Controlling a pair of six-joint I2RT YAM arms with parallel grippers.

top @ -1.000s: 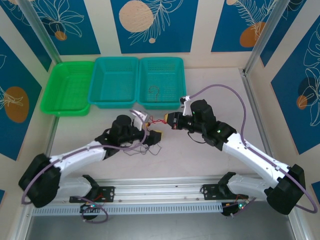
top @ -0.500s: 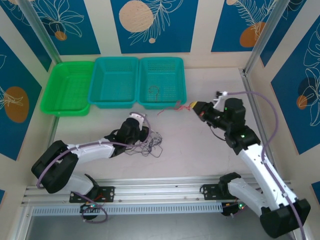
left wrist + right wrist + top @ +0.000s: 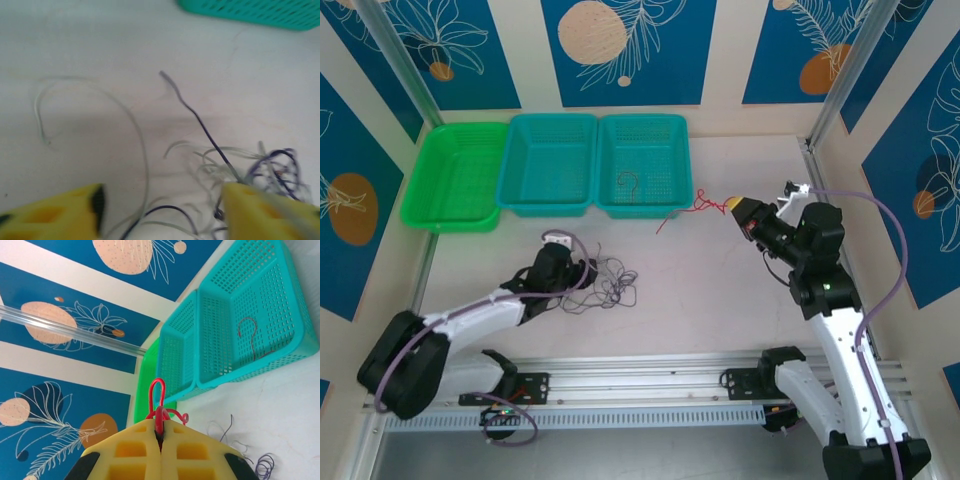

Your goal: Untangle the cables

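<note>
The teal basket holding the reddish-brown cable (image 3: 645, 165) (image 3: 252, 312) stands outward of my right gripper. My right gripper needs to move outward over that basket next and release the red cable's end.
A loose tangle of thin dark and whitish cables (image 3: 612, 283) lies on the white table left of centre. My left gripper (image 3: 587, 272) sits at its left side, open. In the left wrist view its yellow fingertips (image 3: 60, 212) flank a dark cable (image 3: 200, 122) and a whitish cable (image 3: 135, 125) without touching them. A red cable (image 3: 700, 205) hangs clear of the tangle from my right gripper (image 3: 735, 207), raised at the right. That gripper (image 3: 161, 432) is shut on the red cable (image 3: 158, 390). One reddish-brown cable (image 3: 628, 185) lies in the right teal basket (image 3: 645, 210).
Three mesh baskets stand in a row at the back: a green basket (image 3: 450, 222), a middle teal basket (image 3: 545, 207) and the right teal one. A metal post (image 3: 845, 75) and wall close the right side. Lilac arm cables (image 3: 895, 250) loop beside the right arm.
My right gripper pulled the red cable out of the tangle and carried it up and to the right. The left gripper drew back leftward and closed partway.
</note>
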